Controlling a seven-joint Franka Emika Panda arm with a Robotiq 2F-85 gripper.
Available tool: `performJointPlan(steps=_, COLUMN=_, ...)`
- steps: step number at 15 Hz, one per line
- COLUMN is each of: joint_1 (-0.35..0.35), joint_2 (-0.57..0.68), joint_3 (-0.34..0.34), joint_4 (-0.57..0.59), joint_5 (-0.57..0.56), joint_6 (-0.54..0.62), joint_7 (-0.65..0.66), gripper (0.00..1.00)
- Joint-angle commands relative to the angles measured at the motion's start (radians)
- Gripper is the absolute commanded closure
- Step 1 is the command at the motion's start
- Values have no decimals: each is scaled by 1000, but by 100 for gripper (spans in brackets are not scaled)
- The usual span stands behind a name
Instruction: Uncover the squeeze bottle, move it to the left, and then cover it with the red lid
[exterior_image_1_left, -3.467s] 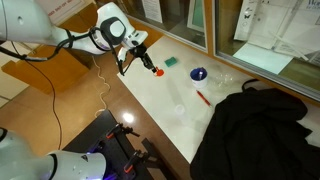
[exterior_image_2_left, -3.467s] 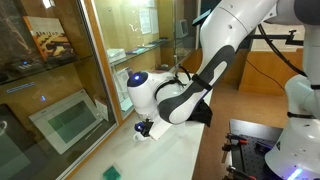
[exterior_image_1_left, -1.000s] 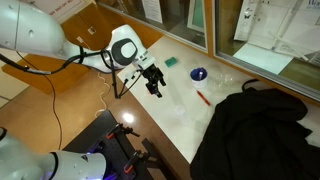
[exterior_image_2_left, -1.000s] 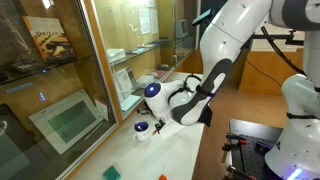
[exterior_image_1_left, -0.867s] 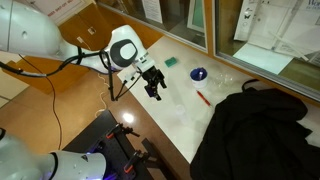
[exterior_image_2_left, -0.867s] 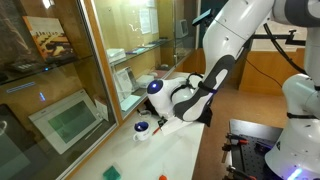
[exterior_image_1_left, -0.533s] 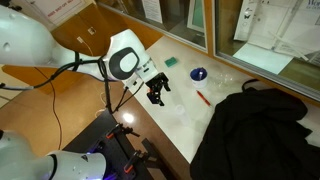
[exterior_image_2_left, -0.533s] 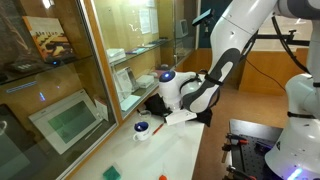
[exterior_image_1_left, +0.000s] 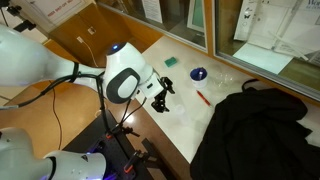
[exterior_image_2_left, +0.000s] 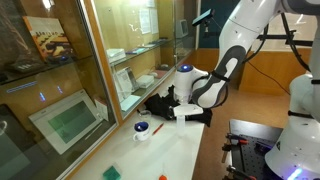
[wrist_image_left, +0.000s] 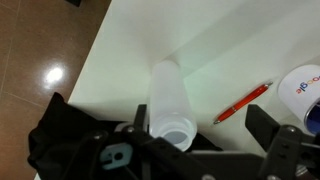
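The squeeze bottle's top (exterior_image_2_left: 181, 116) (wrist_image_left: 173, 127) is below my gripper, nearer one finger. I need to move my gripper left in the wrist view and lower it around that top.
In the wrist view the squeeze bottle (wrist_image_left: 169, 100) is a pale translucent cylinder standing on the white table, its open mouth toward the camera. My gripper (wrist_image_left: 205, 132) hangs over it, open; the bottle sits close to the left finger (wrist_image_left: 137, 122) and is not clamped. In both exterior views the gripper (exterior_image_1_left: 160, 97) (exterior_image_2_left: 179, 116) hovers low over the table. The red lid (exterior_image_2_left: 163, 177) shows as a tiny orange-red spot at the picture's bottom edge, away from the gripper.
A red pen (wrist_image_left: 243, 102) (exterior_image_1_left: 203, 97) lies just right of the bottle. The white mug (exterior_image_1_left: 198, 73) (exterior_image_2_left: 141, 128) (wrist_image_left: 305, 85) sits beyond it. A flat green square (exterior_image_1_left: 171, 61) (exterior_image_2_left: 113, 172) lies farther off. Black cloth (exterior_image_1_left: 250, 130) covers one end of the table (exterior_image_1_left: 185, 125).
The arm has swung along the table from the green-square end toward the pen and cloth, and now the gripper hangs over the bottle. Its jaws have opened.
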Motion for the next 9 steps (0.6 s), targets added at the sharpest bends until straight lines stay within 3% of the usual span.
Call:
performJointPlan(steps=1, joint_1=-45, joint_2=-41, joint_3=33, joint_4=-41, joint_5=150, joint_6=-12, joint_7=-145, gripper=0)
performJointPlan(steps=4, joint_1=-52, joint_2=-34, joint_3=30, joint_4=-24, joint_5=229, joint_6=-38, joint_7=-222, gripper=0)
performJointPlan(steps=9, joint_1=-43, joint_2=-14, joint_3=4, joint_4=4, joint_5=219, joint_6=-67, joint_7=-215, gripper=0)
